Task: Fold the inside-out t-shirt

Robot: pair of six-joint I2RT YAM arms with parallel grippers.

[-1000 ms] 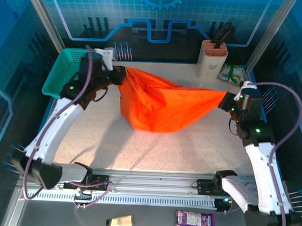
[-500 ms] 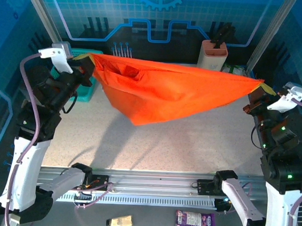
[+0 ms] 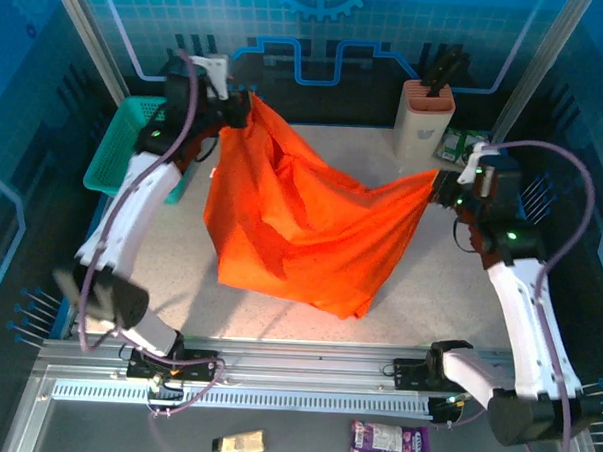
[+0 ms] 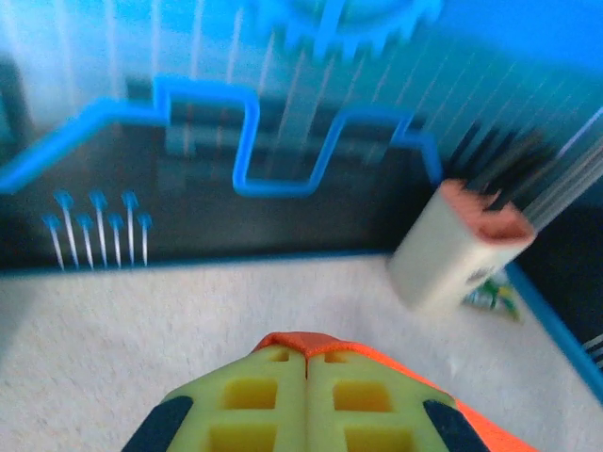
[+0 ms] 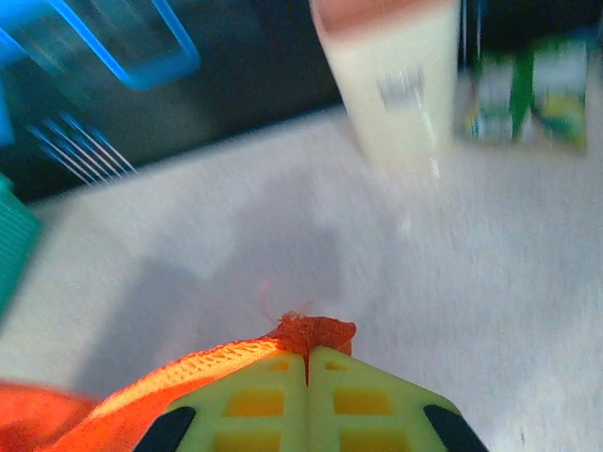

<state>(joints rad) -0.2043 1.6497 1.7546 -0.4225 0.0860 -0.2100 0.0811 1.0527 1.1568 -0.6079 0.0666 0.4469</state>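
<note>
The right gripper moves down and back onto the bare tabletop [image 3: 407, 275] beside the shirt next to release the shirt's corner. That spot lies below it, nearer my base.
The bright orange t-shirt [image 3: 296, 226] hangs between both arms above the table, sagging in the middle with its lower edge down near the front. My left gripper [image 3: 241, 111] is shut on the shirt's upper left corner at the back left; orange cloth [image 4: 301, 341] pokes out past its closed yellow fingertips [image 4: 273, 377]. My right gripper [image 3: 441, 187] is shut on the opposite corner at the right, with a frayed bunch of orange cloth [image 5: 313, 331] pinched between its fingertips [image 5: 353, 372].
A teal mesh basket [image 3: 120, 148] stands at the back left, behind the left arm. A beige knife block [image 3: 424, 116] and a green packet [image 3: 460, 148] sit at the back right. The speckled table [image 3: 449, 283] is ringed by blue walls.
Both arms have swung back in and lowered from the wide, high stretch half a second ago. The shirt went from taut and flat to hanging slack, reaching farther toward the front.
</note>
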